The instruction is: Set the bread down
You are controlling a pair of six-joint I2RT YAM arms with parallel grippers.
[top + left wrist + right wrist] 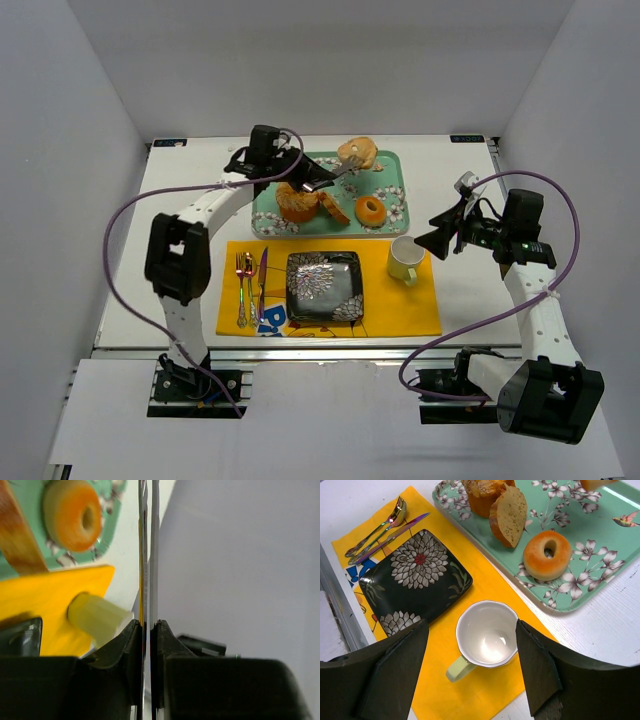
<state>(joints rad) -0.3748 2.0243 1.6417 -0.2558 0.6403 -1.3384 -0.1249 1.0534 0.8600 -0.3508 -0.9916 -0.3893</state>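
Observation:
My left gripper draws back next, lowers the tong tips over the black floral plate [325, 288] [21, 639] and opens them to release the bread. The plate lies empty back there and below.
The bread [358, 153] is a pale tan bun, tilted at the far side of the green floral tray [395, 188]. Only its edge shows at the top of the right wrist view [598, 483]. My left gripper [298, 170] is shut on thin metal tongs [330, 178], whose two blades run up between the jaws in the left wrist view [148, 555]. The tong tips clamp the bread and hold it above the tray. My right gripper [441, 236] is open and empty, hovering above the white cup [487, 632].
The tray also holds a cut golden round loaf [300, 203] and a small orange donut [370, 209]. On the yellow placemat [400, 305] lie a black floral plate [324, 285], cutlery [248, 285] and the cup [405, 258]. White walls enclose the table.

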